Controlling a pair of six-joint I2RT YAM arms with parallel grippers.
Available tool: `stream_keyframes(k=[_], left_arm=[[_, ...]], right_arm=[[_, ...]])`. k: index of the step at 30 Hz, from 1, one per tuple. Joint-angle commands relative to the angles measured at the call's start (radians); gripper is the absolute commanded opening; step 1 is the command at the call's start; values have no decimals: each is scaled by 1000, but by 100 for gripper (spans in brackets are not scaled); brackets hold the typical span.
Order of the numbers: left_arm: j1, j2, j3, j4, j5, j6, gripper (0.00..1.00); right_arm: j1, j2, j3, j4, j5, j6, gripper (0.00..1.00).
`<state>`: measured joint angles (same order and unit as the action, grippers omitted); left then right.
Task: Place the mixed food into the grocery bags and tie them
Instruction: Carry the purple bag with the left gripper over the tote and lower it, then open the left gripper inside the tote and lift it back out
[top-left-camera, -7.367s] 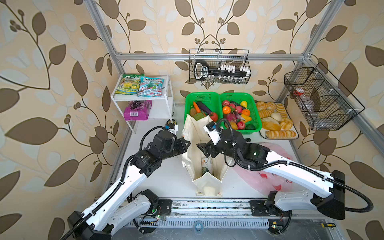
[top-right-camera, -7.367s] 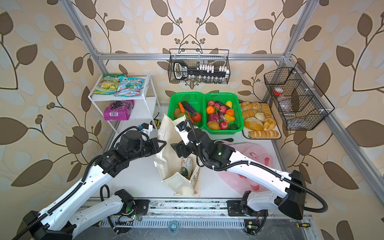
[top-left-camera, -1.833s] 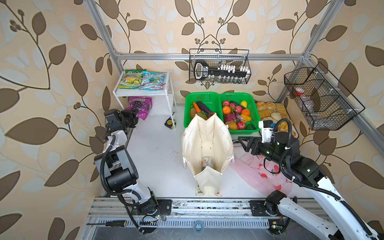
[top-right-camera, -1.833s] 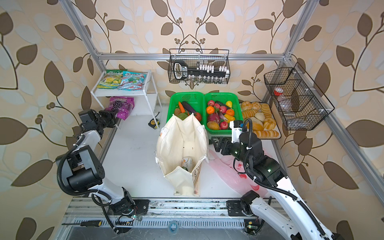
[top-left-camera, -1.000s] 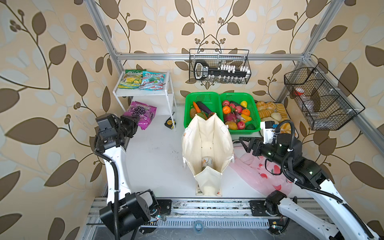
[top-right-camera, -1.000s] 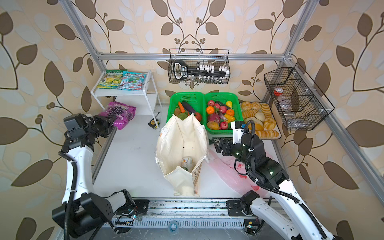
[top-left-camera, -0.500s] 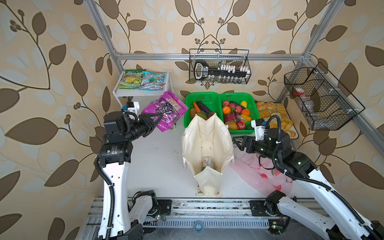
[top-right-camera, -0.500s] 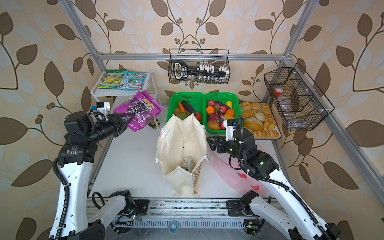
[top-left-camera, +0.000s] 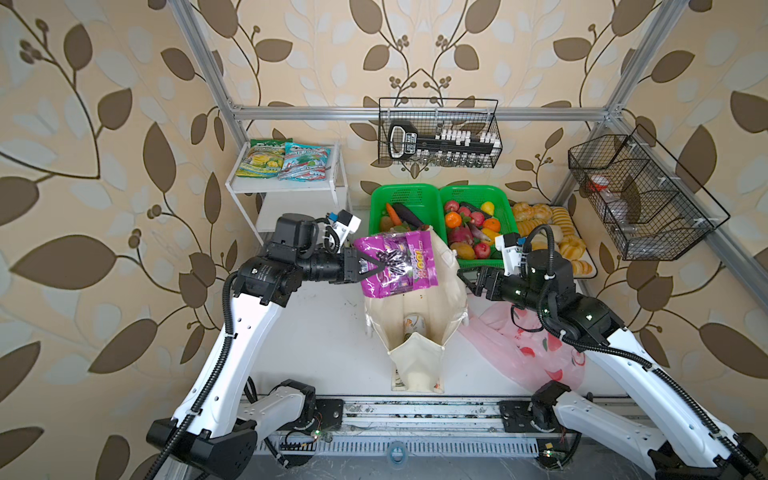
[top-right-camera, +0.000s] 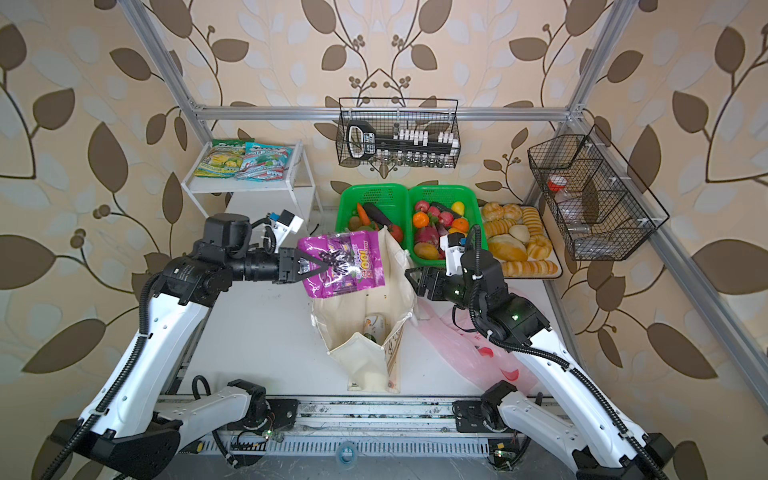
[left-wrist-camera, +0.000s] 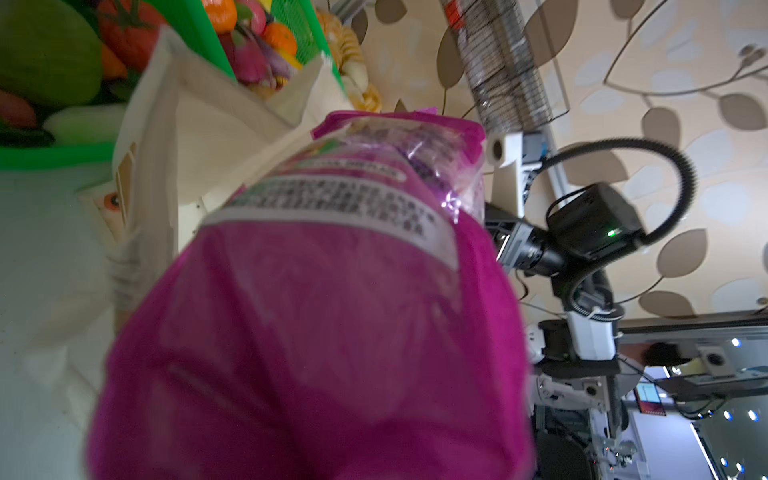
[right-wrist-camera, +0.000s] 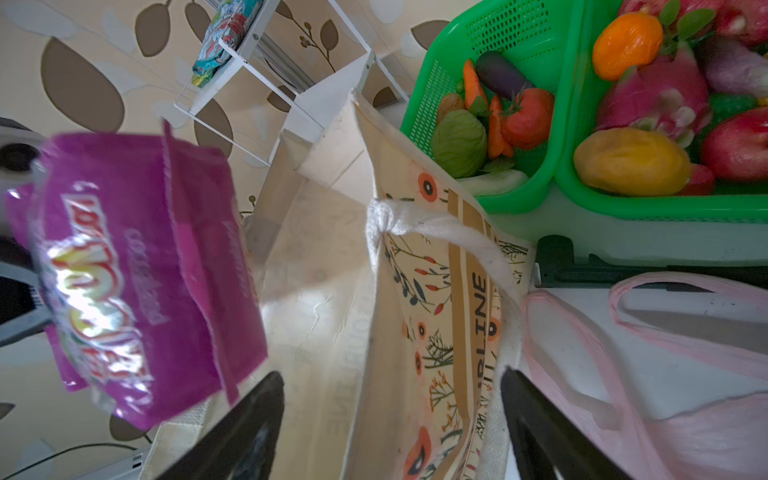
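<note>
I will next tip my left gripper downward and lower it into the open tote over the small can (top-left-camera: 415, 323) to let go of the packet, because the packet still hangs above the tote's rim.
My left gripper (top-left-camera: 371, 266) (top-right-camera: 316, 264) is shut on the purple grape-print packet (top-left-camera: 399, 266) (top-right-camera: 345, 264) (left-wrist-camera: 332, 311), holding it in the air over the rear left rim of the open cream tote (top-left-camera: 415, 357) (top-right-camera: 365, 365). A small can (top-left-camera: 415, 323) lies at the bottom of the tote. My right gripper (top-left-camera: 465, 282) (right-wrist-camera: 390, 374) is open, and the tote's right wall (right-wrist-camera: 436, 291) runs between its fingers. The pink plastic bag (top-left-camera: 528, 349) (right-wrist-camera: 665, 415) lies flat to the right of the tote. The teal mint packet (top-left-camera: 305, 166) is on the shelf. The cabbage (right-wrist-camera: 459, 143) and the tomato (right-wrist-camera: 525, 118) sit in a green basket.
A white shelf (top-left-camera: 286, 189) at the back left also holds a yellow-green packet (top-left-camera: 259, 164). Two green baskets (top-left-camera: 440, 191) of produce stand right behind the tote, with a tray of bread rolls (top-left-camera: 582, 268) to their right. Wire baskets (top-left-camera: 438, 133) (top-left-camera: 640, 203) hang on the walls.
My left arm has swung right from beside the shelf, carrying the purple packet up over the tote. My right gripper has moved left, up to the tote's right rim.
</note>
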<state>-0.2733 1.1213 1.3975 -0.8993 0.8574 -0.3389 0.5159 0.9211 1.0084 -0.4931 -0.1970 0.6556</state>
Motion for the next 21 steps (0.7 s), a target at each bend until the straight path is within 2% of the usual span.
stream_keyframes(k=[1, 3, 10, 15, 18, 21], left_arm=[[-61, 23, 92, -132, -118, 171, 0], [-128, 63, 134, -210, -202, 227, 0], [-333, 269, 326, -450, -371, 365, 0], [-466, 448, 466, -640, -507, 487, 0], [-543, 512, 517, -684, -552, 571, 0], [-581, 592, 596, -728, -578, 613, 2]], right_arm=[[3, 14, 21, 10, -60, 21, 82], [11, 22, 19, -1, -63, 13, 82], [46, 58, 18, -13, -61, -9, 82], [57, 74, 21, -48, -7, -19, 79], [57, 72, 19, -59, 11, -30, 78], [57, 67, 14, -64, 16, -34, 78]])
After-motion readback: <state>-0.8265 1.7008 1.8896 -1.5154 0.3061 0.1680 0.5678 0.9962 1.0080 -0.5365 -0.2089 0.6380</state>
